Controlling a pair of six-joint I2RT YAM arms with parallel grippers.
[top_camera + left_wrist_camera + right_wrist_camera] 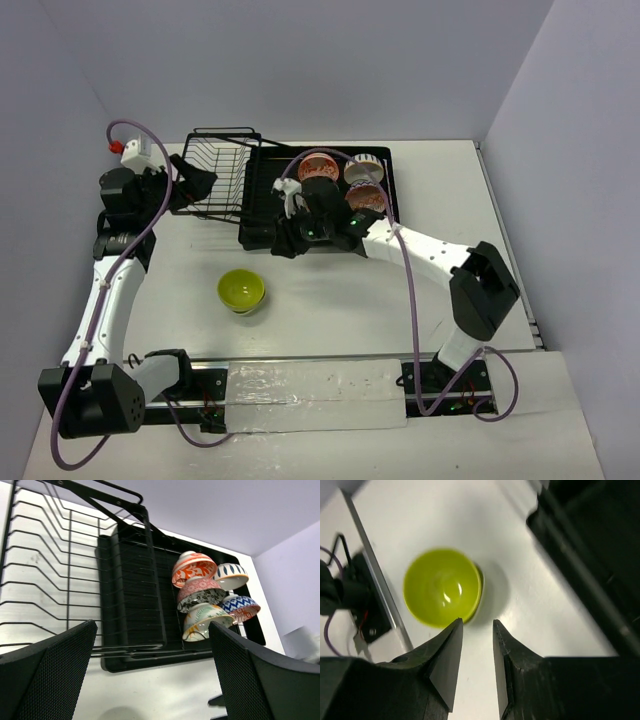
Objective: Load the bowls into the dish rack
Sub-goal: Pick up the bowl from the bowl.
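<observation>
The right gripper moves down, back and to the left in the top view next, onto the green bowl's nearest rim (263,283) (477,601), which lies below the gripper's empty fingers.
A lime green bowl (241,290) (442,587) stands upright on the white table, in front of the black dish rack (268,190) (130,580). Several patterned bowls stand on edge in the rack's right part, among them a red-orange one (194,567) and a white one with orange leaves (205,620). My right gripper (285,240) (477,625) hovers at the rack's near edge, between the rack and the green bowl; its jaws are slightly apart with nothing between them. My left gripper (195,185) (152,625) is wide open beside the wire basket and holds nothing.
The wire basket section (215,170) (45,570) is joined to the rack's left side. Grey walls close the back and both sides. A metal rail with taped plastic (310,385) runs along the near edge between the arm bases.
</observation>
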